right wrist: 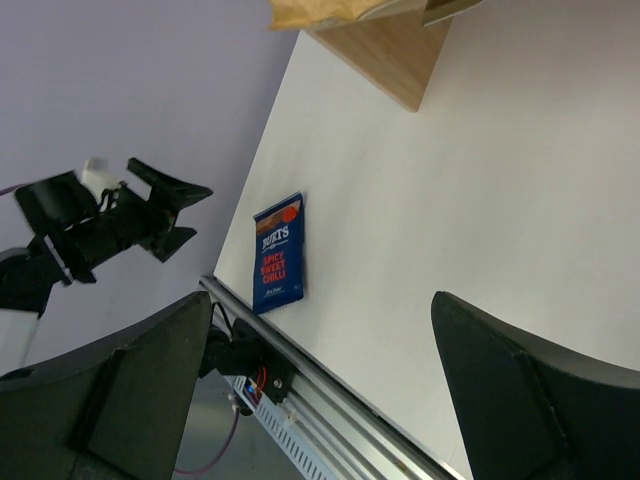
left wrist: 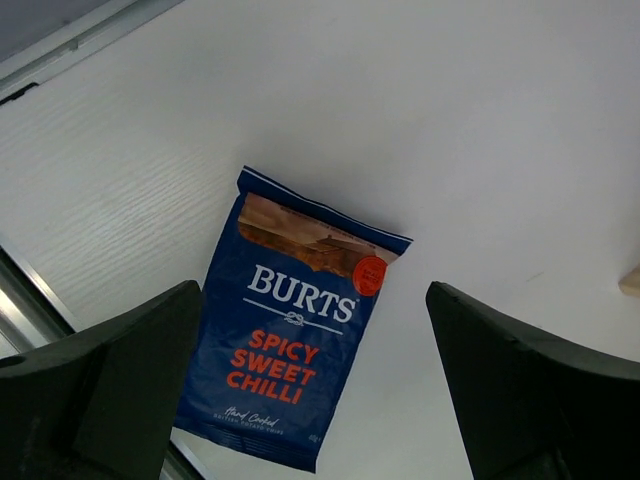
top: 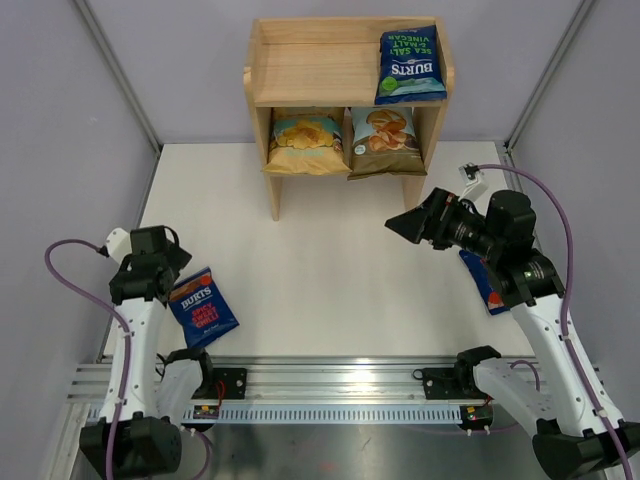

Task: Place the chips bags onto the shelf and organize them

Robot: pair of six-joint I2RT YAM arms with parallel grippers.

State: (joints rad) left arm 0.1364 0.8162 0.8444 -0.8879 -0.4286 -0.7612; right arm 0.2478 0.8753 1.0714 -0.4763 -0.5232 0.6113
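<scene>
My left gripper moves down onto the red-lettered Burts bag's long edge facing the nearby grey side (top: 181, 318) (left wrist: 211, 290) next, since the bag lies flat below its open fingers.
The wooden shelf (top: 300, 70) stands at the back of the table. A green-lettered Burts bag (top: 410, 65) lies on the right of its top tier. On the lower tier, the yellow chips bag (top: 306, 140) stands next to the Cassava bag (top: 385, 140). A red-lettered Burts bag (top: 203, 307) (left wrist: 290, 360) (right wrist: 279, 252) lies flat near the front left. My left gripper (top: 172, 262) (left wrist: 312, 300) hovers open above it. My right gripper (top: 408, 225) (right wrist: 322, 305) hangs open in the air in front of the shelf. Another Burts bag (top: 487, 285) lies mostly hidden under the right arm.
An aluminium rail (top: 330, 385) carrying both arm bases runs along the near edge. Grey walls close in the left, right and back. A shelf leg (top: 274, 195) (right wrist: 385, 50) stands on the table. Purple cables (top: 60, 265) loop off each arm.
</scene>
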